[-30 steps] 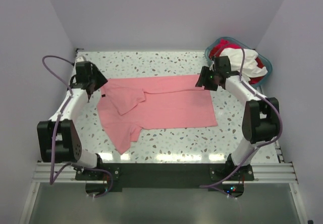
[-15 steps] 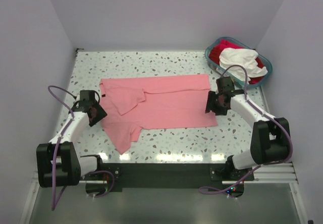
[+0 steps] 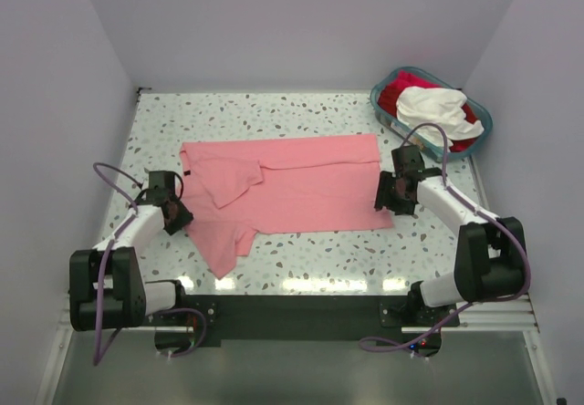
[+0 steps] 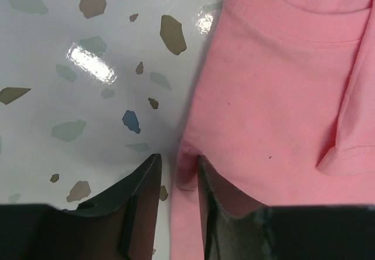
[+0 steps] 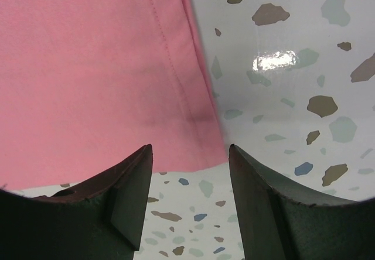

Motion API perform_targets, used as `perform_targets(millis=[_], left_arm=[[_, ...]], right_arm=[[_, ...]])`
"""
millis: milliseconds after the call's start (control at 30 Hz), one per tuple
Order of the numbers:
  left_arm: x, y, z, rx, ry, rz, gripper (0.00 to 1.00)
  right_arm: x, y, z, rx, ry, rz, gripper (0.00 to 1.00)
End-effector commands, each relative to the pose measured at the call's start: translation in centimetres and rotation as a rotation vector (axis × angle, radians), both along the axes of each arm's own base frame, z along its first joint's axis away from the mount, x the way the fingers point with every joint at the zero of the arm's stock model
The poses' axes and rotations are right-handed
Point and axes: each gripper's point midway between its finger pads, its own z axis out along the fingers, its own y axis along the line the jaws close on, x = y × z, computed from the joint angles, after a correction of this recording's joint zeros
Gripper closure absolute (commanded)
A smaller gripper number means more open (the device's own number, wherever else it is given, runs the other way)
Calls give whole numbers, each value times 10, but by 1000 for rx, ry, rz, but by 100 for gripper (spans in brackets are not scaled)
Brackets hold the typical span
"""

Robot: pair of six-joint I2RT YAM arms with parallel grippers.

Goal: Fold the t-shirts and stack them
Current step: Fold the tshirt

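Observation:
The right gripper lowers onto the hem corner next, shifting toward the bare table past the shirt's side edge, since the corner lies off-center, close by one finger.
A salmon-pink t-shirt lies spread flat on the speckled table, one sleeve folded in across its chest. My left gripper is low at the shirt's left edge. In the left wrist view its narrowed jaws straddle that edge, which puckers against the right finger; bare table still shows beside the left finger. My right gripper is open over the shirt's near right corner, empty. A white t-shirt and a red one lie in the basket.
The teal-blue plastic basket stands at the back right corner of the table. Lilac walls close in the left, back and right sides. The black arm rail runs along the near edge.
Both grippers have moved from the shirt's far corners toward me. The left one has come down on the left edge; the right one is at the near right corner.

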Motion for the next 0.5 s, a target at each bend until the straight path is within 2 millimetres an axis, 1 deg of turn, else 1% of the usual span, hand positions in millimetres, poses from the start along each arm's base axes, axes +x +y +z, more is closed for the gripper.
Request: perform_targets(millis=[0, 33, 100, 133, 167, 200, 300, 400, 467], left_arm=[[-6, -4, -14, -25, 22, -9, 66], [-6, -4, -14, -21, 21, -11, 72], [-5, -3, -13, -20, 20, -12, 78], [-6, -3, -13, -19, 22, -13, 84], [-6, -4, -13, -19, 21, -16, 87], [-6, -4, -12, -20, 18, -17, 93], [-5, -3, -9, -13, 12, -26, 100], [-3, -2, -6, -4, 10, -35, 100], [-2, 0, -4, 4, 6, -37, 100]], right_arm=[[-1, -8, -2, -28, -5, -25, 42], [-1, -9, -4, -28, -2, -31, 42], [-4, -12, -6, -21, 7, -48, 43], [-7, -13, -8, -21, 20, -55, 43], [-9, -16, -9, -22, 25, -71, 44], [-10, -17, -9, -23, 26, -78, 44], [-11, -23, -8, -29, 24, -97, 45], [-10, -24, -9, -36, 23, -105, 46], [-11, -25, -13, -34, 32, -113, 47]])
